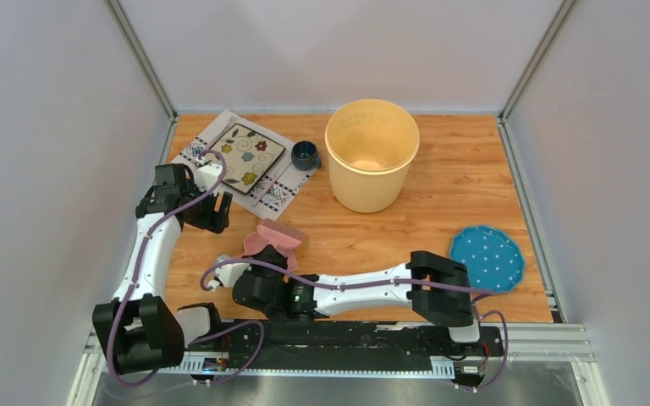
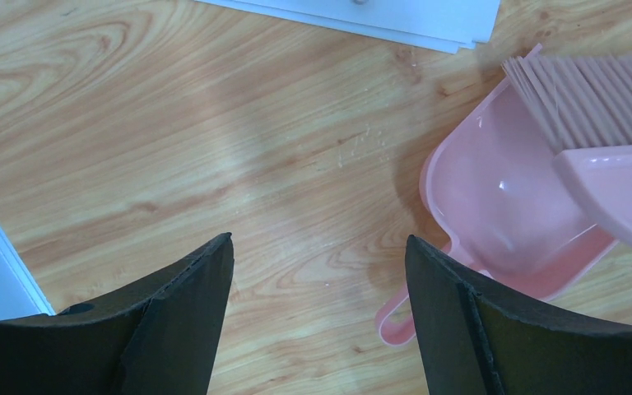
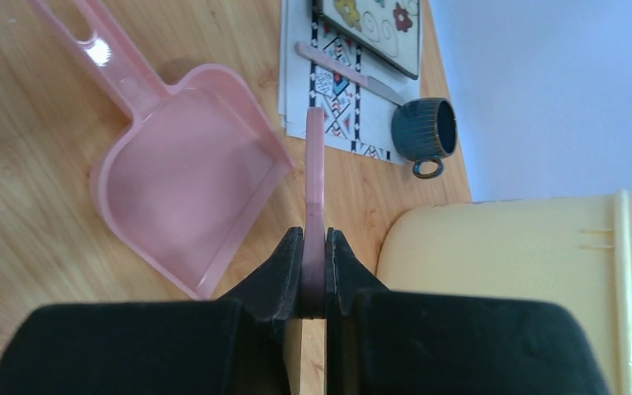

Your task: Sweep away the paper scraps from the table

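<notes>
The brush goes down onto the dustpan's open edge (image 1: 291, 257) (image 3: 247, 230) next and my right gripper releases it there, since the brush's bristles still hang just over the empty pan.
No paper scraps show in any view. The wood-grain table (image 1: 457, 190) carries a pink dustpan (image 1: 256, 245) near its front left, and the pan looks empty (image 3: 185, 173). My right gripper (image 3: 315, 240) is shut on the thin handle of the pink brush (image 3: 315, 156). It holds the brush (image 1: 280, 230) with its bristles (image 2: 584, 90) just over the dustpan (image 2: 502, 210). My left gripper (image 2: 319, 247) is open above bare wood, just left of the dustpan's handle, and nothing is between its fingers. In the top view it (image 1: 212, 211) hovers near the placemat's front corner.
A tall yellow bin (image 1: 371, 156) stands at the middle back. A white patterned placemat (image 1: 283, 190) with a square floral plate (image 1: 244, 155) lies at the back left, with a dark blue cup (image 1: 305, 154) beside it. A blue dotted plate (image 1: 487, 256) lies at the right.
</notes>
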